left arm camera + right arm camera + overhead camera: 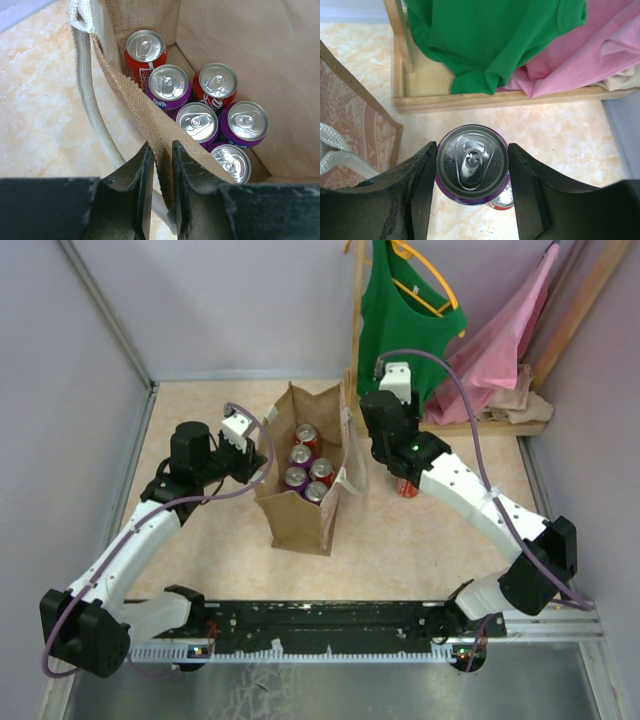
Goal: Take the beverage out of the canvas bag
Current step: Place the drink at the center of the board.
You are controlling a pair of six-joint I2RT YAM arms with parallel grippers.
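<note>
My right gripper will next lower the purple can onto the bare table between the bag and the standing red can and let go of it there.
The tan canvas bag [300, 510] stands upright mid-table with several red and purple cans [305, 465] inside. My left gripper [255, 445] is open around the bag's left rim; in the left wrist view its jaws [162, 165] stand either side of the woven edge [135, 100], with the pale strap handle [90, 100] beside and the cans [197, 122] below. My right gripper [392, 445] is to the right of the bag, shut on a purple can [472, 165] held above the table. A red can [407, 487] stands on the table just under it and also shows in the right wrist view [501, 200].
A wooden rack [480, 425] at the back right holds a green shirt [400, 310] and pink cloth [500, 350]. Its base board [495, 97] lies just beyond the held can. Grey walls close in the left, back and right sides.
</note>
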